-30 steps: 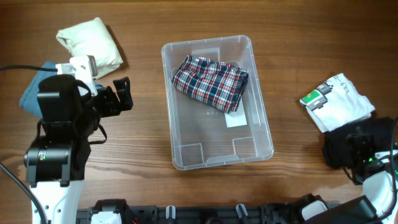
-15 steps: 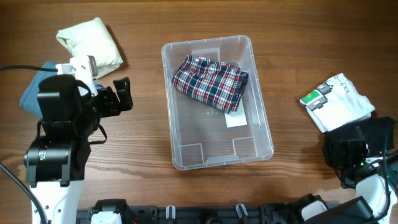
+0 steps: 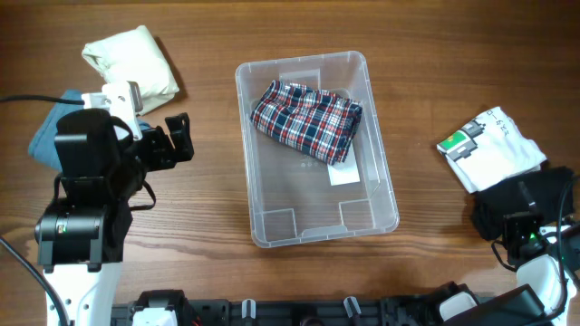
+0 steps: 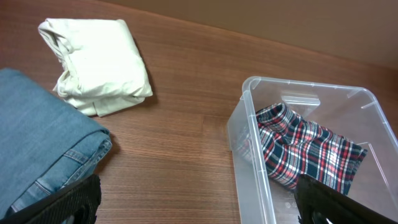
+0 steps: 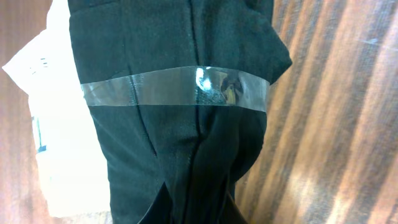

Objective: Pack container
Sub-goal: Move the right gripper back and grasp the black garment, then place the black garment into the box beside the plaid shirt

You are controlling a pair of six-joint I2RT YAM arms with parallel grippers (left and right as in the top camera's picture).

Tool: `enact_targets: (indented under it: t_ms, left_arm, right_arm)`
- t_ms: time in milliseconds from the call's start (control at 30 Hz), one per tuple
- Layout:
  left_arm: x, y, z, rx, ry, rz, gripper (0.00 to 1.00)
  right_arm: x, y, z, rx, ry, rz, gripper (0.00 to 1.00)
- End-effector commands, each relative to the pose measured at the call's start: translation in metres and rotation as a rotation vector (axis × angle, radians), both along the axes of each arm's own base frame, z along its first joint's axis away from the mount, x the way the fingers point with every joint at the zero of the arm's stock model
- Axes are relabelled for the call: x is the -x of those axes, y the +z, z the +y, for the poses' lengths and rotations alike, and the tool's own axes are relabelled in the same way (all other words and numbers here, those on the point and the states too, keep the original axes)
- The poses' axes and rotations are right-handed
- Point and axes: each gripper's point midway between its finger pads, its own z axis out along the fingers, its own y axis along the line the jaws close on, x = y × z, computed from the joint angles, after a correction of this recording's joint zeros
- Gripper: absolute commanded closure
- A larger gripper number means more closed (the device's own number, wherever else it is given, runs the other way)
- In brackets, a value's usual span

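Note:
The container's bare bottom still has room beside the plaid garment. My right gripper will next go up, move left in the overhead view and go down to release the black garment (image 3: pixel 535 192) there.
The clear container (image 3: pixel 313 206) stands mid-table with a folded plaid garment (image 3: pixel 306 122) in its far end and a white label (image 3: pixel 344 174) on its floor. At the right edge my right gripper (image 3: pixel 520 214) is shut on a folded black garment (image 3: pixel 535 192). In the right wrist view the fingers (image 5: pixel 168 202) pinch the dark cloth (image 5: pixel 180 56), which has a clear tape band round it. My left gripper (image 3: pixel 178 140) hangs open left of the container, empty. Its view shows the container rim (image 4: pixel 249 84) and the plaid garment (image 4: pixel 305 152).
A cream folded garment (image 3: pixel 131 63) lies at the far left, with blue jeans (image 3: pixel 45 136) partly under my left arm. A white garment with a printed label (image 3: pixel 494 149) lies just beyond the black one. Bare wood runs between the container and both arms.
My right gripper has closed on the black garment, and its wrist has moved slightly down. The left arm has not moved.

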Motion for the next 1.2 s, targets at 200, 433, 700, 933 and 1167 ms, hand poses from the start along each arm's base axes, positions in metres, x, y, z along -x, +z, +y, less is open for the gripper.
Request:
enact_targets:
  t_ms: [200,433,700,933,1167]
  left_arm:
    - [-0.001,0.01,-0.001,0.0,-0.002,-0.024,0.0]
    - [-0.001,0.01,-0.001,0.0,-0.002,-0.023,0.0]
    - [0.0,0.009,-0.001,0.0,-0.002,-0.016,0.0]
    - [0.002,0.006,-0.001,0.0,-0.002,-0.004,0.0]
    - [0.002,0.006,-0.001,0.0,-0.002,-0.005,0.0]
  right_arm:
    - [-0.062,0.112,0.041,0.034,0.436,-0.218,0.96]
    - [-0.121,0.224,0.151,0.303,1.051,-0.324,0.96]
    - [-0.11,0.22,0.322,0.77,1.894,-0.312,0.96]
    - [-0.095,0.124,0.371,0.652,2.289,-0.086,0.96]
    - [-0.142,0.081,0.336,0.701,1.938,0.264,0.0]
